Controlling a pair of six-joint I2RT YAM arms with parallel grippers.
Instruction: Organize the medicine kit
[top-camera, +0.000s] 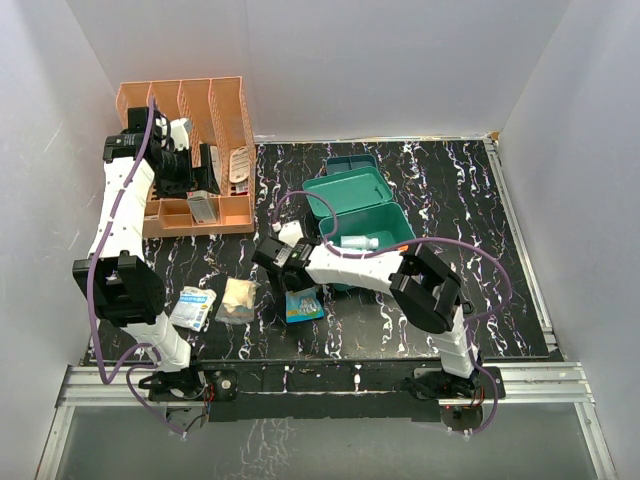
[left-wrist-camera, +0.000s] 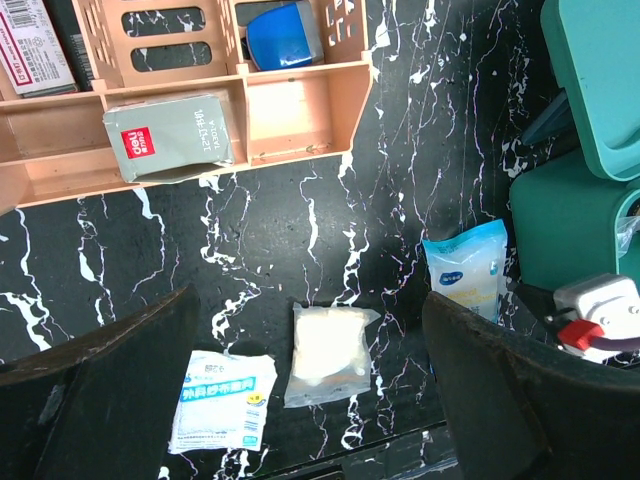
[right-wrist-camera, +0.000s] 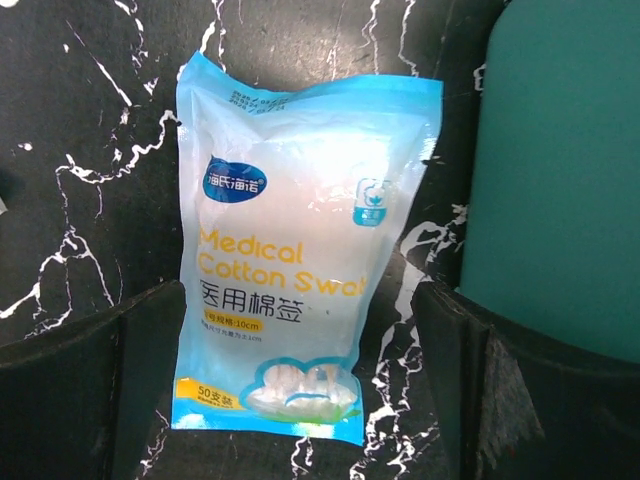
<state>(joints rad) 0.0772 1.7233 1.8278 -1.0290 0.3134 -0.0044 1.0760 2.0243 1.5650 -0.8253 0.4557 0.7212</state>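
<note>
The swab bag is lying flat with its long edges between my open fingers. Next, I will lower my right gripper onto the bag's printed middle (top-camera: 302, 300) (right-wrist-camera: 277, 300) and close it across the bag's width.
The medicine kit (top-camera: 372, 222) is a teal box standing open at the table's middle right, its lid (top-camera: 345, 189) tipped back and a clear bottle (top-camera: 358, 243) lying inside. My right gripper (top-camera: 289, 277) is open and hovers low over a blue bag of medical cotton swabs (right-wrist-camera: 290, 250), which lies flat between its fingers (right-wrist-camera: 90, 390), untouched. The kit's wall (right-wrist-camera: 560, 170) is just to the right. My left gripper (top-camera: 204, 163) is open and empty, high over the front of the orange rack (left-wrist-camera: 300, 110).
A grey carton (left-wrist-camera: 170, 135) leans in the rack's front bin. A white and blue gauze pack (left-wrist-camera: 220, 400) and a clear pouch of white pads (left-wrist-camera: 328, 352) lie on the black marbled table left of the swab bag (left-wrist-camera: 465, 268). A darker teal tray (top-camera: 352, 162) sits behind the kit.
</note>
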